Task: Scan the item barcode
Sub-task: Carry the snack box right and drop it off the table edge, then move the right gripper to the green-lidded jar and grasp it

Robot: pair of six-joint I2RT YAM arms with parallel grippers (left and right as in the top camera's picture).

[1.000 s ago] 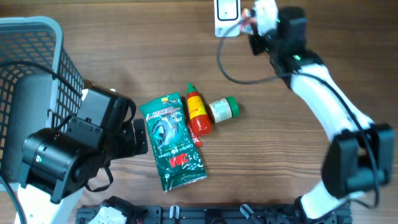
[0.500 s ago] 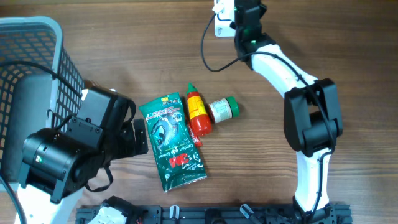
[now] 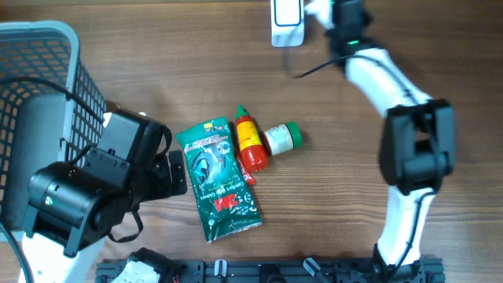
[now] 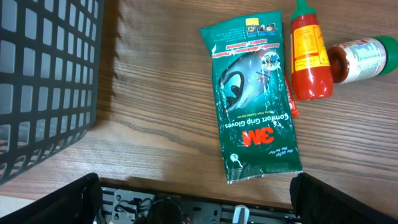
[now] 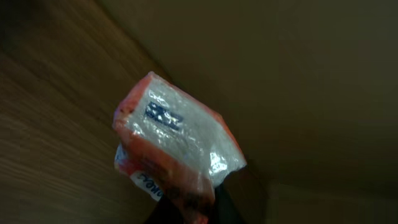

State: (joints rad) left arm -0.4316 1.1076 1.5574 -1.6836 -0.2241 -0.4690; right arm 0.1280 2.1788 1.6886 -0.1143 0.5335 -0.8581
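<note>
The side of the table far to the right (image 3: 462,96) in the overhead view lies clear of other items, so next my right gripper needs to swing there, away from the white scanner.
My right gripper (image 5: 205,210) is shut on a small white packet with orange edges (image 5: 177,149), held up off the table; blue print on its face shows in the right wrist view. Overhead, the right gripper (image 3: 324,12) and the packet (image 3: 316,9) sit at the table's far edge, just right of the white scanner (image 3: 287,22). The left gripper (image 4: 199,202) hangs open near the front edge, its dark fingers (image 4: 323,198) wide apart with nothing between them. Overhead, the left gripper (image 3: 178,171) is just left of a green glove pack.
A green 3M glove pack (image 3: 218,179) (image 4: 255,99), a red sauce bottle (image 3: 250,141) (image 4: 309,53) and a green-capped jar (image 3: 281,137) (image 4: 360,57) lie mid-table. A grey mesh basket (image 3: 39,94) (image 4: 43,81) stands at the left. A cable (image 3: 314,69) trails beside the right arm.
The right arm swung left over the scanner with the packet, then moved back to just right of it. The left arm and the items on the table stayed still.
</note>
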